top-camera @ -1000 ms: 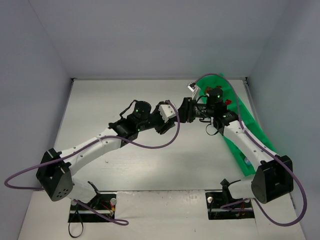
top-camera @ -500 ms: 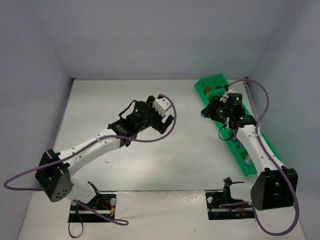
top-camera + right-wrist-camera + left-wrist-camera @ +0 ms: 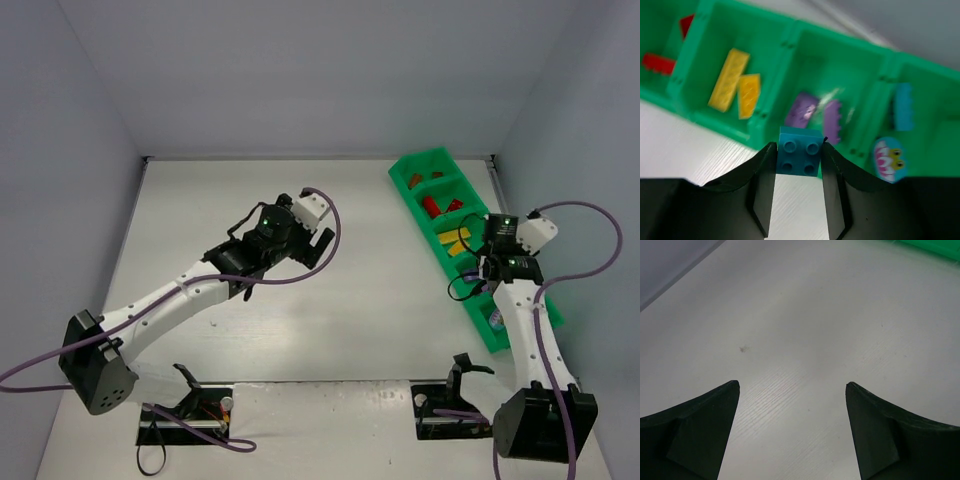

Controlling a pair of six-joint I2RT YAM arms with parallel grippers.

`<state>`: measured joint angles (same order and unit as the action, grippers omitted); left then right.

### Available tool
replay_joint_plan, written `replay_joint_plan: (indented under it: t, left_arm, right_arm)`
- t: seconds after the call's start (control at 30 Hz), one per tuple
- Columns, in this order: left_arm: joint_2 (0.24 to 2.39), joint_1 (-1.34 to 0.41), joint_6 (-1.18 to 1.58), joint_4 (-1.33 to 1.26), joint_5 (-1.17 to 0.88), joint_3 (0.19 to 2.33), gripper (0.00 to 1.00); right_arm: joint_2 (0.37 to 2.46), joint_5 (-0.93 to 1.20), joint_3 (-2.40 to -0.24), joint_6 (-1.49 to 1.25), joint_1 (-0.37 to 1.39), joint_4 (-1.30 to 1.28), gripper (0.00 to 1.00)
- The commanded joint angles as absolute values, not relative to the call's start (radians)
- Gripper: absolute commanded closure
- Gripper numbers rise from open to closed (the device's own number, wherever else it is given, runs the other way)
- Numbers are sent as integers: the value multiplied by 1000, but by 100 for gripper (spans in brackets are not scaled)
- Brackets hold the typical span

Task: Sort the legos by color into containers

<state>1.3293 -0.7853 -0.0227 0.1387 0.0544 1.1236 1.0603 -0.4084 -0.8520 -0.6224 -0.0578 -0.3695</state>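
The teal brick goes to my right gripper's right in the wrist view next, over the teal compartment [image 3: 498, 322] [image 3: 932, 132] lying that way, for release beside matching color.
My right gripper [image 3: 798, 150] is shut on a teal 2x2 brick [image 3: 799, 156] and holds it above the table, just at the near wall of the green tray [image 3: 720, 122], in front of the purple compartment. The tray holds red bricks [image 3: 657, 63], yellow bricks [image 3: 729, 79], purple bricks [image 3: 801, 109] and a teal brick [image 3: 902, 106] in separate compartments. In the top view the right gripper [image 3: 476, 268] hangs over the tray's [image 3: 410, 185] middle. My left gripper [image 3: 322, 240] is open and empty over bare table [image 3: 800, 340].
A rounded brick with a frog-and-flower print [image 3: 888, 158] lies in the teal compartment. The tray runs diagonally along the right wall. Grey walls enclose the table at the back and sides. A corner of the tray shows in the left wrist view [image 3: 935, 247].
The right gripper has swung from the table's middle out to the right, over the tray. The left gripper has drawn back to the left, away from the right one.
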Motion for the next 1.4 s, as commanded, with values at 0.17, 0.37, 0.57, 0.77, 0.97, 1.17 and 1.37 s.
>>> replay_joint_plan:
  t: [0.17, 0.37, 0.57, 0.77, 0.97, 1.17, 1.37]
  left_arm:
    - [1278, -775, -14, 147, 61, 1186, 20]
    - [1266, -772, -18, 164, 57, 1180, 20]
    - [1250, -767, -14, 167, 63, 1161, 20]
    - [1258, -765, -12, 170, 55, 1163, 20]
    - [1272, -762, 23, 170, 80, 1183, 20]
    - [1287, -761, 34, 172, 104, 1201, 20]
    - [1261, -755, 124, 178, 181, 1201, 20]
  right_arm:
    - [1052, -653, -789, -692, -275, -387, 100]
    - [1127, -631, -756, -745, -345, -387, 79]
    - [1111, -609, -744, -761, -357, -387, 47]
    - [1086, -558, -770, -726, -357, -387, 31]
    - [1048, -390, -837, -618, -322, -338, 22]
    - [1049, -247, -923, -442, -120, -201, 22]
    - [1104, -106, -991, -338, 87, -63, 16]
